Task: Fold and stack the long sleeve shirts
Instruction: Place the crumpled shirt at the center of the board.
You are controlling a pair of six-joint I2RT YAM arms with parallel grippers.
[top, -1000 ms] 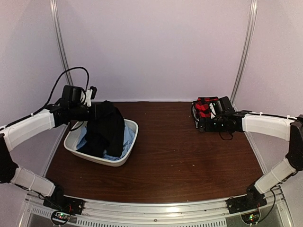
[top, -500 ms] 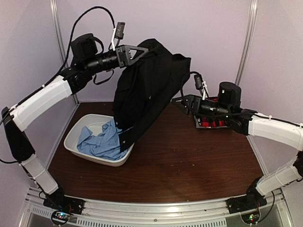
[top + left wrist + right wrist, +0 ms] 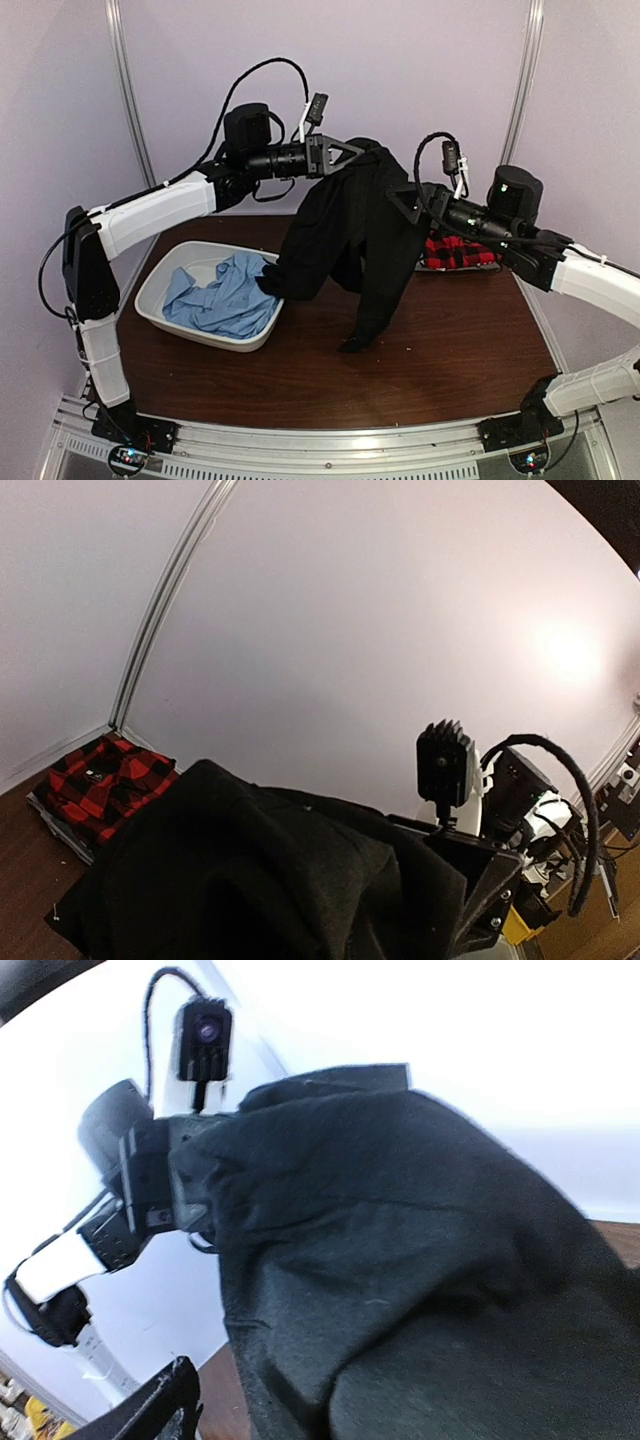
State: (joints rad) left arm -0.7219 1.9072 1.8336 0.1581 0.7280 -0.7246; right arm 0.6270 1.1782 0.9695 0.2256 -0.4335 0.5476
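Observation:
My left gripper lowers toward the right in the top view next and releases the black shirt (image 3: 355, 235) over the bare tabletop, because one shirt end hangs by the basin.
The black long sleeve shirt (image 3: 355, 235) hangs in the air over the middle of the table, bunched, its lowest end close to the tabletop. My left gripper (image 3: 350, 153) is shut on its top; in the left wrist view the black cloth (image 3: 250, 880) hides the fingers. My right gripper (image 3: 394, 200) stands open, pressed into the hanging cloth from the right. Only one of its fingers (image 3: 160, 1410) shows beside the black shirt (image 3: 400, 1290). The light blue shirt (image 3: 225, 295) lies crumpled in the white basin (image 3: 200, 335). The red-and-black plaid shirt (image 3: 460, 252) lies folded at the back right.
The basin sits at the table's left side, close to the left arm's lower links. Cables loop above both wrists. White walls and metal corner posts (image 3: 128, 100) close in the back and sides. Bare brown tabletop (image 3: 400, 385) lies in front of the hanging shirt.
The left arm carried the black shirt right; its tail came out of the basin and hangs free. The right gripper rose and moved into the cloth.

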